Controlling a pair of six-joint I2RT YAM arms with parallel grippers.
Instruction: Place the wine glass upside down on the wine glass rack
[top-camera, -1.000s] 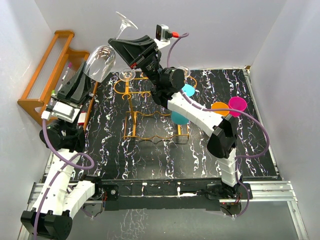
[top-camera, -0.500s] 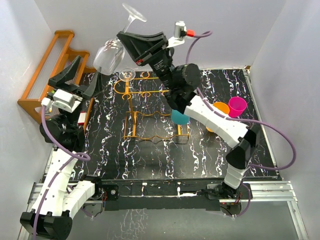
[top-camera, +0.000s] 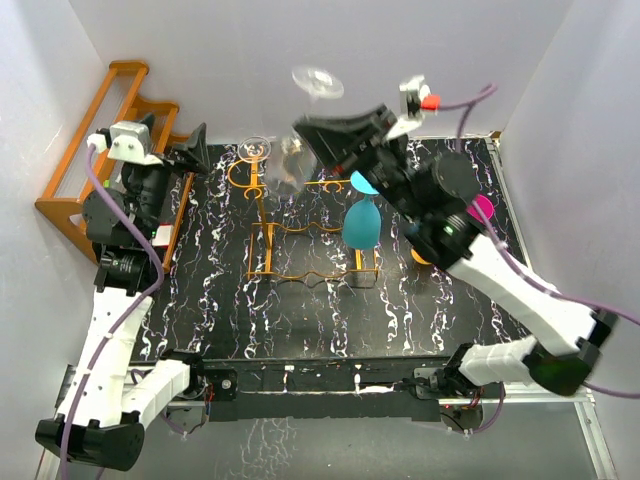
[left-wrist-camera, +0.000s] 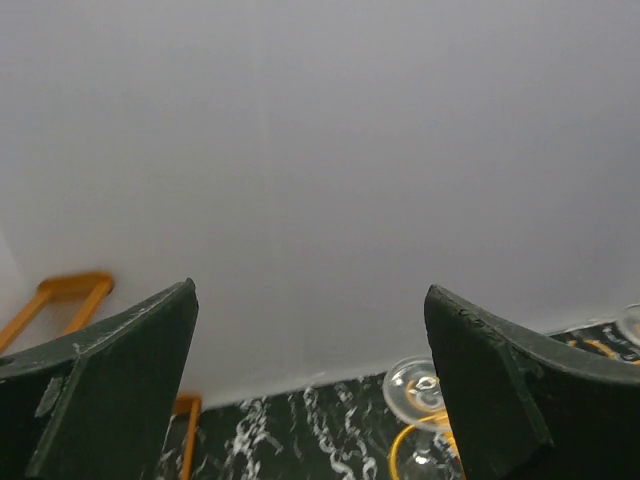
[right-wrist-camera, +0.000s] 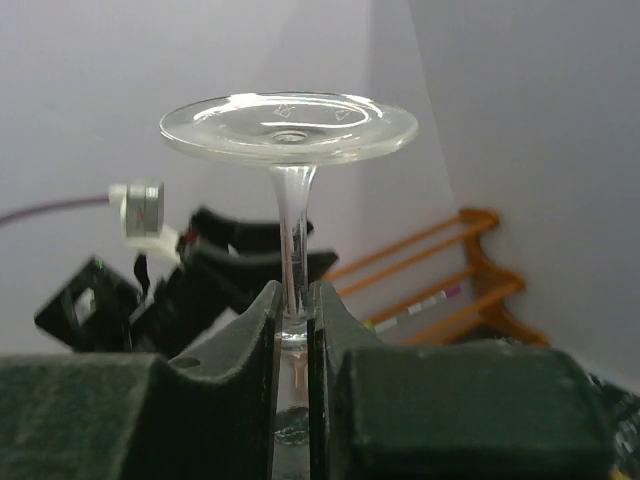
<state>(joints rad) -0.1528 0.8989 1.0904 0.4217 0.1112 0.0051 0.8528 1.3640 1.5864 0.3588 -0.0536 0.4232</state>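
My right gripper moves down next and releases the clear wine glass at the rack's near wire bar beside the teal glass, since that spot lies below my fingers.
The clear wine glass (top-camera: 318, 82) hangs upside down, foot on top, above the back of the table. My right gripper (top-camera: 303, 128) is shut on its stem (right-wrist-camera: 293, 240), just below the round foot (right-wrist-camera: 288, 128). Its bowl is a blur under the fingers, over the far end of the orange-gold wire wine glass rack (top-camera: 266, 240). My left gripper (top-camera: 190, 150) is open and holds nothing, off to the left of the rack. In the left wrist view its fingers (left-wrist-camera: 120, 380) stand wide apart against the white wall.
Another glass (top-camera: 256, 148) hangs foot-up at the rack's back left corner (left-wrist-camera: 415, 385). A teal wine glass hangs foot-up on the rack's right side, and an orange cup (top-camera: 424, 256) and a magenta cup (top-camera: 484, 207) stand to the right. A brown wooden rack (top-camera: 100, 140) leans on the left wall.
My left gripper let go of the glass's bowl, opened wide and drew back left. The right arm swung the glass rightward.
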